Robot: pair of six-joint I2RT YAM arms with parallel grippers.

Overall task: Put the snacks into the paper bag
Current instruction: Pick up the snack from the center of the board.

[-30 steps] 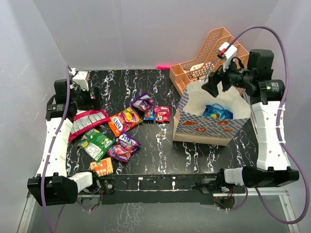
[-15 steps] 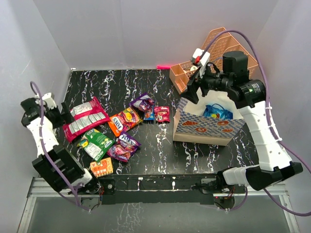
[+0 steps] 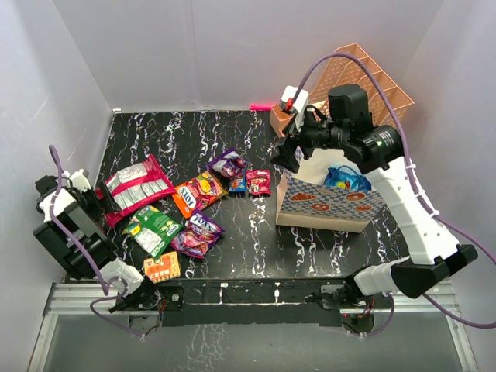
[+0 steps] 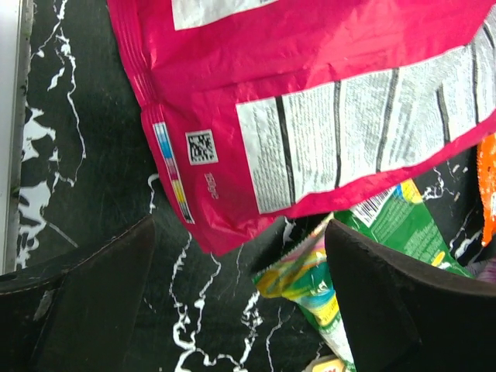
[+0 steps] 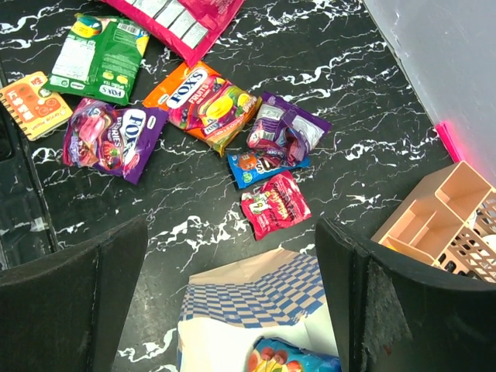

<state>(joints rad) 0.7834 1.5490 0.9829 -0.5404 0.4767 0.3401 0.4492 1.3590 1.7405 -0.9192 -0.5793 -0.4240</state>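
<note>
My left gripper will next move down, open, with its fingers on both sides of the pink packet's near corner (image 3: 114, 218), which is below it, clear of the green packet (image 3: 155, 229).
Several snacks lie on the left half of the table: a large pink packet (image 3: 138, 186) (image 4: 310, 116), a green packet (image 3: 155, 229) (image 4: 387, 232), an orange Fox's packet (image 3: 200, 191) (image 5: 203, 97), a purple Fox's packet (image 3: 198, 235) (image 5: 112, 138), and small purple (image 3: 227, 163), blue (image 3: 238, 182) and red (image 3: 258, 181) (image 5: 275, 205) packets. The paper bag (image 3: 333, 198) (image 5: 263, 302) stands at the right with a blue snack (image 3: 346, 180) (image 5: 294, 360) inside. My left gripper (image 3: 91, 198) (image 4: 240, 302) is open and low at the table's left edge, just short of the pink packet's corner. My right gripper (image 3: 288, 151) (image 5: 232, 302) hangs open and empty over the bag's left end.
A peach mesh organizer (image 3: 349, 77) (image 5: 442, 217) stands behind the bag at the back right. A small orange packet (image 3: 162, 266) (image 5: 31, 105) lies near the front edge. A pink marker (image 3: 260, 106) lies by the back wall. White walls close in the table.
My left arm has pulled back from over the pink packet to the table's left edge. My right arm has swung left, from behind the bag to above its left end.
</note>
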